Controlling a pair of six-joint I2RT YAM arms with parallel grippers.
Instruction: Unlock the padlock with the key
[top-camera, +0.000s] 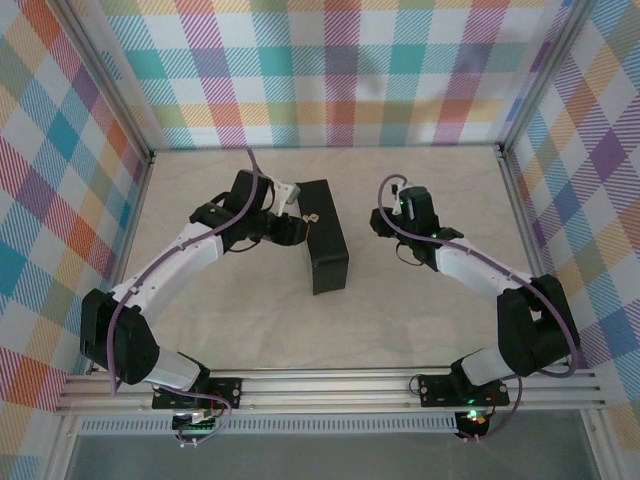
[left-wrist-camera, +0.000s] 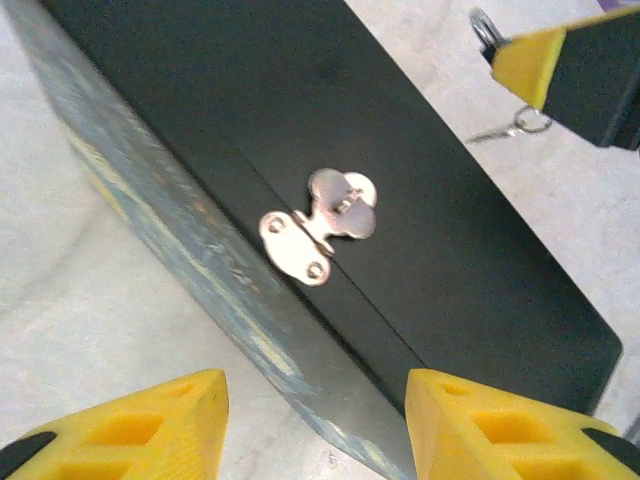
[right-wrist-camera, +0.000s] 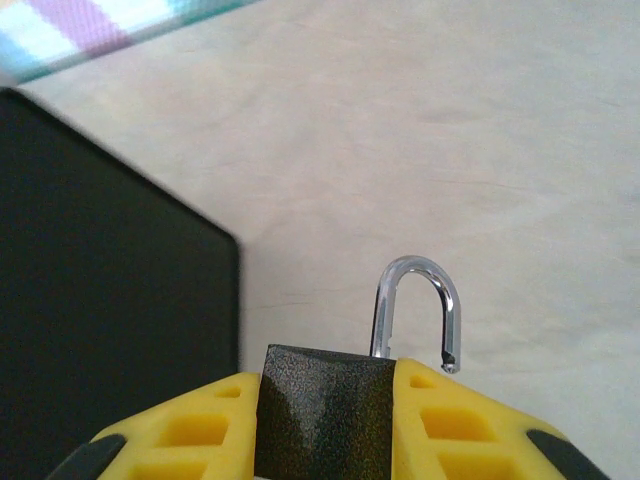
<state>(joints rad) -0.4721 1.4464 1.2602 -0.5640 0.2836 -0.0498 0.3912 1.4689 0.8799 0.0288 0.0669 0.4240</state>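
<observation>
The padlock goes away from the box (top-camera: 325, 235) and down with my right gripper next, for release on the bare tabletop, as that clear patch lies below the gripper.
The padlock (right-wrist-camera: 325, 410) has a black body and a silver shackle (right-wrist-camera: 420, 300) that stands swung open, one end free. My right gripper (right-wrist-camera: 325, 425) is shut on the body, its yellow fingers (right-wrist-camera: 190, 430) on either side, and it hovers to the right of the black box (top-camera: 325, 235). A small silver key (left-wrist-camera: 515, 126) on a ring shows beyond the box, under the right gripper's finger (left-wrist-camera: 575, 65); I cannot tell whether it hangs or lies on the table. My left gripper (left-wrist-camera: 315, 400) stands open above the box's near edge, with nothing held.
The box carries a silver hasp latch (left-wrist-camera: 320, 228) on its lid seam, with nothing through it. Checked walls (top-camera: 340, 70) close the back and both sides. The left gripper (top-camera: 292, 228) is at the box's left side and the right gripper (top-camera: 390, 207) about a hand's width off its right side.
</observation>
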